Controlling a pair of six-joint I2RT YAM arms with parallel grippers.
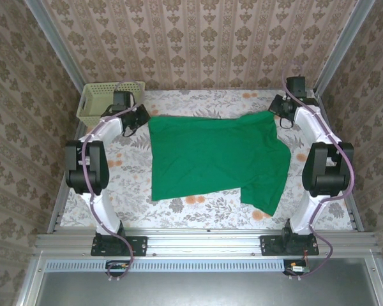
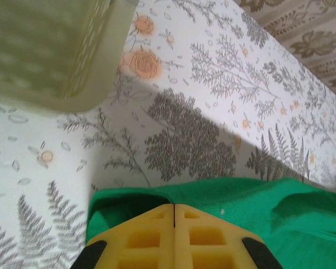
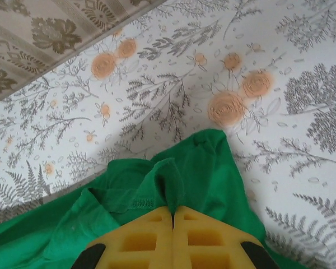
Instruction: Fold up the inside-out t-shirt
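Observation:
My left gripper will next pull the raised fold back over the flat body [image 1: 154, 141] of the shirt and let the fold go, as the shirt still lies spread out.
The inside-out t-shirt [image 1: 210, 159], plain bright green, lies spread across the middle of the flowered table, one sleeve reaching toward the near right. My left gripper [image 1: 140, 120] sits at its far left corner. In the left wrist view the yellow fingers [image 2: 174, 207] are shut at the cloth's edge [image 2: 257, 207], with a dark pocket of cloth to their left. At the far right corner is my right gripper [image 1: 279, 113]. Seen from the right wrist, this gripper [image 3: 173, 210] is shut on a raised fold of green cloth [image 3: 213, 168] beside a stitched hem.
A pale yellow-green basket [image 1: 101, 102] stands at the far left corner of the table, close to the left gripper, and its wall [image 2: 45, 50] looms in the left wrist view. The flowered tablecloth [image 1: 198, 207] shows bare along the near edge. Patterned walls close in on three sides.

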